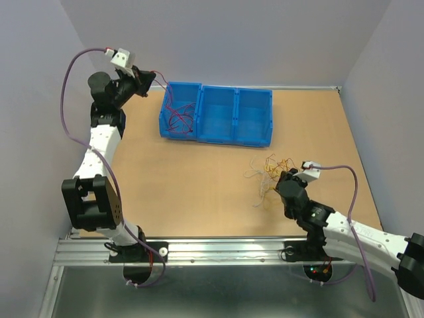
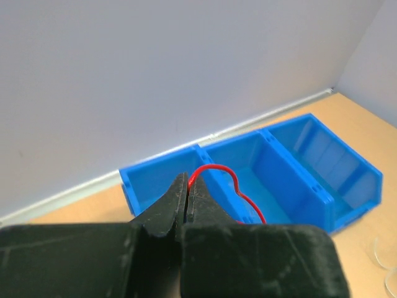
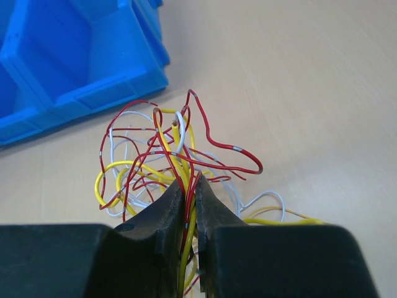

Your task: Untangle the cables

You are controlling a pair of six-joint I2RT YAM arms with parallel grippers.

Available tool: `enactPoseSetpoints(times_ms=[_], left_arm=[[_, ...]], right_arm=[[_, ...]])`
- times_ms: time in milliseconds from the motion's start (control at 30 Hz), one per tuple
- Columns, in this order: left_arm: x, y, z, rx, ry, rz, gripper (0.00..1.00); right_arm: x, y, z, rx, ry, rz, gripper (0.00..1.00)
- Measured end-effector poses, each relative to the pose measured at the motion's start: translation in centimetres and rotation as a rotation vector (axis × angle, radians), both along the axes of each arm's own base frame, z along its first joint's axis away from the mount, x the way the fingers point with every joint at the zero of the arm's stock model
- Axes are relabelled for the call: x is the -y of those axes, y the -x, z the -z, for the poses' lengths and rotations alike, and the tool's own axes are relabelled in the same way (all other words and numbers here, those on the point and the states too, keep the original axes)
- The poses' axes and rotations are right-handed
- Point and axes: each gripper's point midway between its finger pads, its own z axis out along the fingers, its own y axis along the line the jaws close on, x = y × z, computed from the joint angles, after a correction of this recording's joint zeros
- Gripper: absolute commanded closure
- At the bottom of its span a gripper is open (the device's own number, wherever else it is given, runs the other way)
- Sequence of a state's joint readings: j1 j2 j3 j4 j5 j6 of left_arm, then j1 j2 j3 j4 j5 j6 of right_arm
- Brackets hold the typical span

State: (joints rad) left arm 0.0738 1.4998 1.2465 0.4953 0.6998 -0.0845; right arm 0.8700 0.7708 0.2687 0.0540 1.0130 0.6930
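The cable in my left gripper goes over the bin section that holds red cables next, then down for release, because its gripped end still hangs outside the bin.
A tangle of thin red, yellow and white cables (image 1: 267,169) lies on the wooden table at the right. My right gripper (image 1: 285,179) is low over its near side. In the right wrist view that gripper (image 3: 190,186) is shut on a bunch of red and yellow strands of the cables (image 3: 155,152). My left gripper (image 1: 150,79) is raised at the back left, beside the blue bin row. It is shut (image 2: 188,182) on one red cable (image 2: 215,167), which arcs down toward the bin's left compartment, where more red cables (image 1: 179,116) lie.
Three joined blue bins (image 1: 252,139) stand at the back of the table; the middle and right ones (image 2: 347,186) look bare inside. A corner of a bin (image 3: 74,99) sits just beyond the tangle. Grey walls close in the table at the back and sides.
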Motion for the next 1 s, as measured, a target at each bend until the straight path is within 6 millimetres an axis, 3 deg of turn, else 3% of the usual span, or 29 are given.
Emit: enactPoseSetpoints(times_ms=[167, 333, 533, 867, 1000], left_arm=[[0.9, -3.2, -3.3, 0.046, -0.044, -0.004, 1.0], [1.0, -6.5, -3.0, 0.045, -0.078, -0.023, 1.0], [0.8, -9.8, 1.3, -0.027, -0.144, -0.099, 1.0], [5.4, -10.0, 8.5, -0.111, -0.297, -0.086, 1.0], [5.8, -11.5, 13.2, -0.188, -0.362, -0.147, 1.0]], right_arm=[[-0.4, -0.2, -0.9, 0.026, -0.021, -0.017, 0.91], [-0.6, -0.3, -0.7, 0.022, -0.012, -0.029, 0.91], [-0.9, -0.4, -0.3, 0.01, 0.007, -0.038, 0.91], [-1.4, -0.5, -0.8, 0.022, -0.01, -0.067, 0.91], [-1.6, -0.5, -1.0, 0.029, -0.018, -0.075, 0.91]])
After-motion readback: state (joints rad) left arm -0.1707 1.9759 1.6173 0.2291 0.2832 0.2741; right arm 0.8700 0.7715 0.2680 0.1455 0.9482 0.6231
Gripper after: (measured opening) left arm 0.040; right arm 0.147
